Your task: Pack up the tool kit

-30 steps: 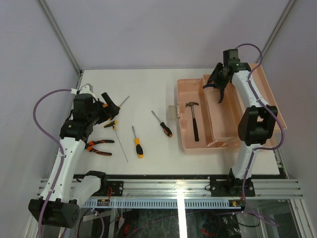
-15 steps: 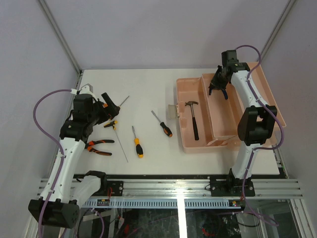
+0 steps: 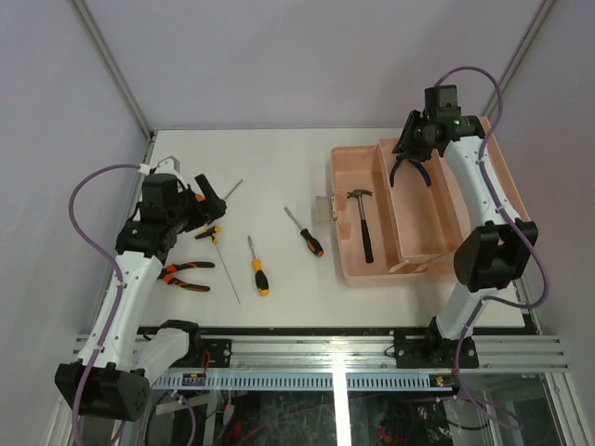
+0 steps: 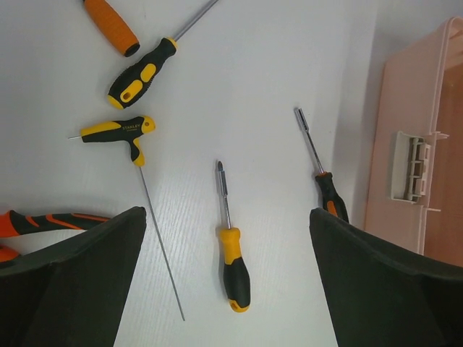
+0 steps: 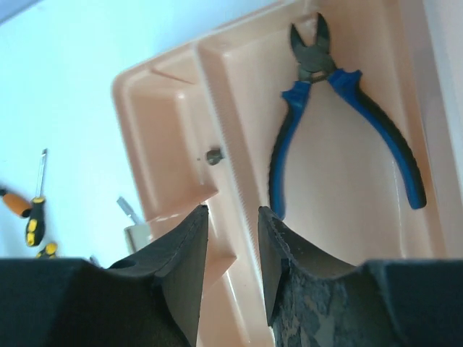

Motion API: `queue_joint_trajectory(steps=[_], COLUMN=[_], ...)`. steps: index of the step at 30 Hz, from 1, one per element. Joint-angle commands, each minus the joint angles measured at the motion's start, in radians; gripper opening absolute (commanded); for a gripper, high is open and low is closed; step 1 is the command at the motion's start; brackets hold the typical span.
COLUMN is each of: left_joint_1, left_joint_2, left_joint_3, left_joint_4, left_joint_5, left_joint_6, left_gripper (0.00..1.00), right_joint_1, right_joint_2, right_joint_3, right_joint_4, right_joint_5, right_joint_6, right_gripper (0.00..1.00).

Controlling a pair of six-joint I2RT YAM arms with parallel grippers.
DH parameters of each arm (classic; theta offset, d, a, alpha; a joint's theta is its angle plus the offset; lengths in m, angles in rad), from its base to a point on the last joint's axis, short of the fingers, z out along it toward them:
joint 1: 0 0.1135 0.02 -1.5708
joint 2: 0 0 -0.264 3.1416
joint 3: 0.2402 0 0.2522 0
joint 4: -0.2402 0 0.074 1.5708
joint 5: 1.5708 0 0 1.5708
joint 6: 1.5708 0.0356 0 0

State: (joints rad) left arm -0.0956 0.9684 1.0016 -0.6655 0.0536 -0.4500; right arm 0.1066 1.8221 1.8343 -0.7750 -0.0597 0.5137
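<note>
The T-handle key's short stem [image 3: 215, 239] [image 4: 137, 153] lies below my fingers and to their left in the wrist view. My left gripper moves down and across onto it next.
The salmon-pink toolbox [image 3: 346, 251] stands open at the right, its grey latch [image 4: 412, 170] facing the table's middle. A small hammer [image 3: 364, 232] lies in its lower compartment. Blue-handled pliers [image 5: 340, 123] lie flat in the inner tray [image 5: 239, 108]. Just above them my right gripper [image 5: 231, 213] hangs open a little, with nothing between its fingers. At the left, my left gripper [image 4: 226, 217] stands open wide above the yellow-black screwdriver [image 4: 235, 267]. An orange-black screwdriver [image 3: 311, 240] lies nearer the box.
Orange-handled pliers [image 3: 186, 276], a yellow T-handle key [image 4: 119, 130] with a long thin shaft, another yellow-black screwdriver [image 4: 141, 72] and an orange handle [image 4: 108, 25] lie around the left gripper. The toolbox lid [image 3: 507, 177] lies open at the far right.
My right gripper went down into the tray with the blue pliers, let them go and rose again. The left arm has barely moved.
</note>
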Motion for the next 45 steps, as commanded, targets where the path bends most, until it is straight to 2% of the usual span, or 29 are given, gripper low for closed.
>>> queue_joint_trajectory(steps=[1, 5, 9, 13, 17, 23, 24, 27, 28, 29, 38, 45], left_joint_1=[0.0, 0.0, -0.001, 0.0, 0.008, 0.057, 0.058, 0.059, 0.058, 0.057, 0.059, 0.06], left_joint_2=[0.058, 0.18, 0.315, 0.42, 0.45, 0.496, 0.508, 0.56, 0.58, 0.605, 0.741, 0.802], left_joint_3=[0.033, 0.081, 0.163, 0.226, 0.154, 0.048, 0.044, 0.037, 0.036, 0.036, 0.073, 0.109], left_joint_4=[0.06, 0.083, 0.077, -0.013, -0.063, -0.049, -0.041, -0.014, -0.009, -0.005, 0.062, 0.08], left_joint_5=[0.027, 0.005, 0.013, -0.006, -0.052, -0.029, -0.028, -0.02, -0.021, -0.023, -0.084, -0.106], left_joint_6=[0.111, 0.222, 0.31, 0.211, 0.055, -0.03, -0.031, -0.031, -0.031, -0.03, -0.008, 0.002], left_gripper=[0.94, 0.94, 0.94, 0.94, 0.94, 0.93, 0.93, 0.93, 0.93, 0.93, 0.9, 0.71], right_joint_1=[0.038, 0.067, 0.089, 0.093, 0.094, 0.1, 0.107, 0.136, 0.146, 0.158, 0.245, 0.248], right_joint_2=[-0.147, -0.234, -0.328, -0.436, -0.523, -0.594, -0.599, -0.612, -0.612, -0.61, -0.605, -0.613], right_joint_3=[0.07, 0.079, -0.01, -0.14, -0.252, -0.287, -0.287, -0.29, -0.287, -0.282, -0.257, -0.238], right_joint_4=[0.036, 0.053, 0.092, 0.101, 0.09, 0.021, 0.013, 0.001, -0.002, -0.007, -0.026, -0.066], right_joint_5=[-0.042, -0.081, -0.144, -0.174, -0.163, -0.14, -0.138, -0.138, -0.141, -0.141, -0.086, -0.056], right_joint_6=[-0.087, -0.16, -0.23, -0.262, -0.288, -0.328, -0.337, -0.366, -0.369, -0.369, -0.344, -0.358], right_gripper=[0.41, 0.45, 0.52, 0.52, 0.52, 0.53, 0.56, 0.74, 0.97, 1.0, 0.99, 1.0])
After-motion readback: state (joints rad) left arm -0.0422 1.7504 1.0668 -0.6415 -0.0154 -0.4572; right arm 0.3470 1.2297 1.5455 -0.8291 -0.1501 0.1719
